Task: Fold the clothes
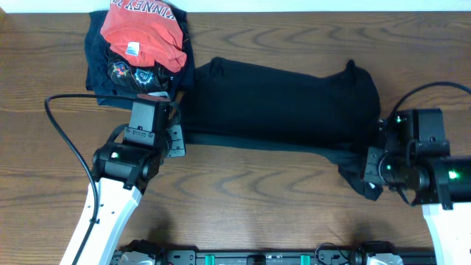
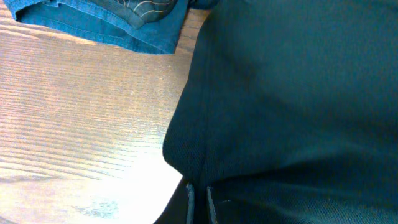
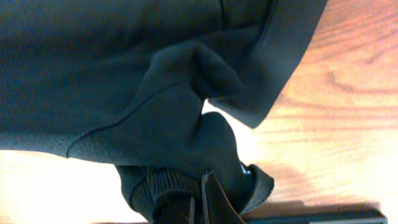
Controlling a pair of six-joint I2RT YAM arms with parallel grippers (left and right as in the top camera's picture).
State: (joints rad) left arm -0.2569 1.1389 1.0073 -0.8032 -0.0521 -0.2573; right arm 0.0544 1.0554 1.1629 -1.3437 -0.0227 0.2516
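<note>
My right gripper should next carry the ribbed cuff, which is held up at the garment's near side, outward and down onto the spread fabric (image 1: 355, 120) (image 3: 239, 46).
The clothes (image 1: 280, 103), one large plain black garment, lie spread across the middle of the wooden table (image 1: 257, 199). A bunched part trails toward the front right. My left gripper (image 1: 179, 140) sits at the garment's front-left edge. In the left wrist view its fingers (image 2: 191, 202) are pinched shut on the black fabric (image 2: 292, 93). My right gripper (image 1: 370, 168) is at the trailing front-right part. In the right wrist view the right gripper (image 3: 198, 202) is shut on the ribbed cuff (image 3: 165, 186), and folds of the garment (image 3: 112, 68) hang above it.
A folded red shirt (image 1: 143, 33) with white lettering lies on a folded navy shirt (image 1: 110, 70) at the back left, touching the black garment's left end. The navy shirt (image 2: 106, 22) also shows in the left wrist view. A black cable (image 1: 62, 132) loops beside the left arm.
</note>
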